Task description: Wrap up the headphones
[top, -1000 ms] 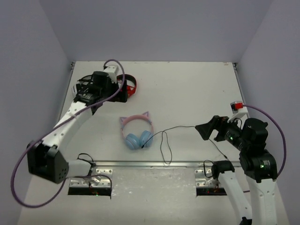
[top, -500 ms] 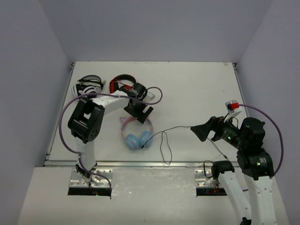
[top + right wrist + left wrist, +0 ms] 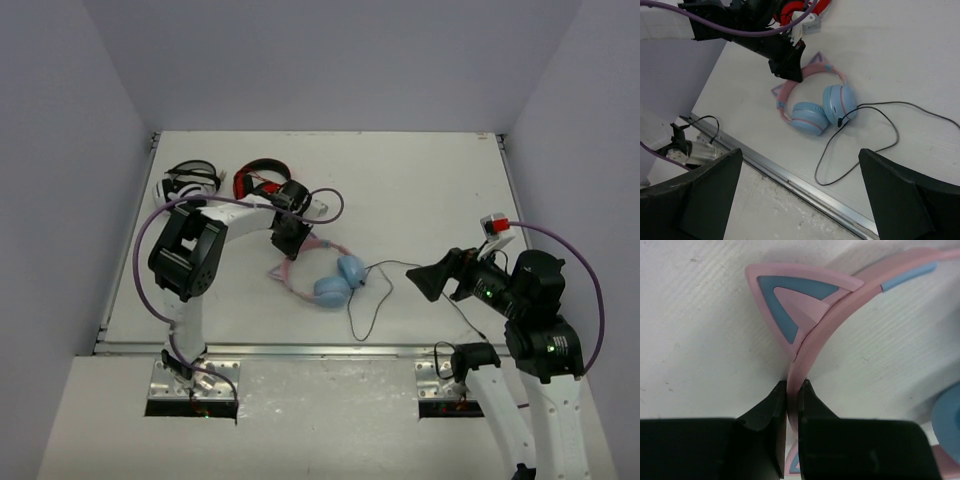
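Note:
The thin black cable's loop (image 3: 391, 287) (image 3: 898, 134) lies below my right gripper, to the left in the top view, so my right gripper will lower its open fingers onto it there next.
The headphones (image 3: 335, 283) lie near the middle of the table, with a pink cat-eared headband (image 3: 840, 305) and light blue ear cups (image 3: 812, 117). Their thin black cable (image 3: 880, 137) loops off to the right. My left gripper (image 3: 291, 238) is shut on the headband; in the left wrist view its fingers (image 3: 812, 405) pinch the pink band just below one ear. My right gripper (image 3: 425, 280) hangs wide open above the table, to the right of the headphones, with nothing between its fingers (image 3: 705, 195).
Red-and-black headphones (image 3: 258, 177) and white-and-black headphones (image 3: 185, 180) lie at the back left of the table. A metal rail (image 3: 330, 349) runs along the table's near edge.
My left arm swung from the back left over to the pink headband and shut on it. The headphones have since turned and shifted right, ear cups now lower right. The right arm barely moved.

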{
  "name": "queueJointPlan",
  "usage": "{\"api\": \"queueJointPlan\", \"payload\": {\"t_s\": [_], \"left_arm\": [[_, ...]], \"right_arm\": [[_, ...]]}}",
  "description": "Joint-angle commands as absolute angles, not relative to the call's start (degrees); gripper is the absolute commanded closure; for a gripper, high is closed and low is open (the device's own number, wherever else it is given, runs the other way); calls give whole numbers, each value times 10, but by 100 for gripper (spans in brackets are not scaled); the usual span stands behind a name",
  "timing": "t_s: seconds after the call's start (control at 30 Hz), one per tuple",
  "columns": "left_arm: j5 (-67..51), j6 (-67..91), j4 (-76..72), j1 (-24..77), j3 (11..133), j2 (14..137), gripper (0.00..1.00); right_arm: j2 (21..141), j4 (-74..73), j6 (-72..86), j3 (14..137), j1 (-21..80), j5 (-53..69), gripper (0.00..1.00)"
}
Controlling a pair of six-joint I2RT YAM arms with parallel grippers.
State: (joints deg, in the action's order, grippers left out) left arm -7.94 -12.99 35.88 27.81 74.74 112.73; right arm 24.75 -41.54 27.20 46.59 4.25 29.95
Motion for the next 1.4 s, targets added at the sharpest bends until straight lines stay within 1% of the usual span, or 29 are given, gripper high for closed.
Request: {"api": "queueJointPlan", "payload": {"t_s": [0.0,0.17,0.27,0.3,0.33,0.37,0.4,0.43,0.47,0.53,0.6,0.67,0.7,0.8,0.87,0.9,0.97,1.0,1.1,1.13,1.23,1.3,1.33,1.37], "left_arm": [[-91,-71,357,286,699,1123,99],[0,-32,367,310,671,1050,100],[62,-5,383,314,668,955,100],[76,33,388,314,664,934,100],[116,48,389,316,661,909,99],[140,64,389,316,658,856,100],[158,91,386,316,654,828,100],[174,98,378,316,647,801,100],[182,105,377,316,647,754,100],[212,133,395,316,667,710,100],[263,147,426,317,688,689,100],[296,156,441,317,714,661,100],[316,159,451,317,722,652,99],[328,158,462,316,750,623,100],[326,154,466,316,768,604,100],[324,153,467,316,773,598,100],[316,151,466,316,787,581,100],[309,151,468,316,791,577,100],[306,155,470,316,805,559,100],[303,156,471,317,809,555,99],[288,156,477,317,819,554,100],[280,162,466,316,817,548,100],[277,163,459,316,810,539,100],[276,165,455,316,806,536,100]], "right_arm": [[237,-383,271,469,45,283,1],[223,-368,293,446,45,269,1],[207,-294,334,385,45,304,1],[204,-241,344,353,45,317,1],[202,-210,359,336,45,330,1],[203,-177,366,319,45,369,1],[206,-138,373,286,44,390,1],[210,-54,382,270,45,411,1],[226,-13,387,252,45,444,1],[261,142,390,188,45,469,1],[279,186,371,161,47,447,2],[300,193,344,150,52,385,2],[339,192,308,154,65,331,2],[448,163,227,195,95,238,3],[494,199,214,193,121,234,6],[535,255,223,189,126,258,8],[569,302,231,185,145,265,10],[597,340,233,185,166,263,10],[639,397,224,199,203,236,13],[671,409,223,207,210,229,13],[729,437,213,242,234,202,24],[753,466,214,258,242,192,36],[773,481,220,261,243,194,44],[781,509,230,262,242,209,60]]}}
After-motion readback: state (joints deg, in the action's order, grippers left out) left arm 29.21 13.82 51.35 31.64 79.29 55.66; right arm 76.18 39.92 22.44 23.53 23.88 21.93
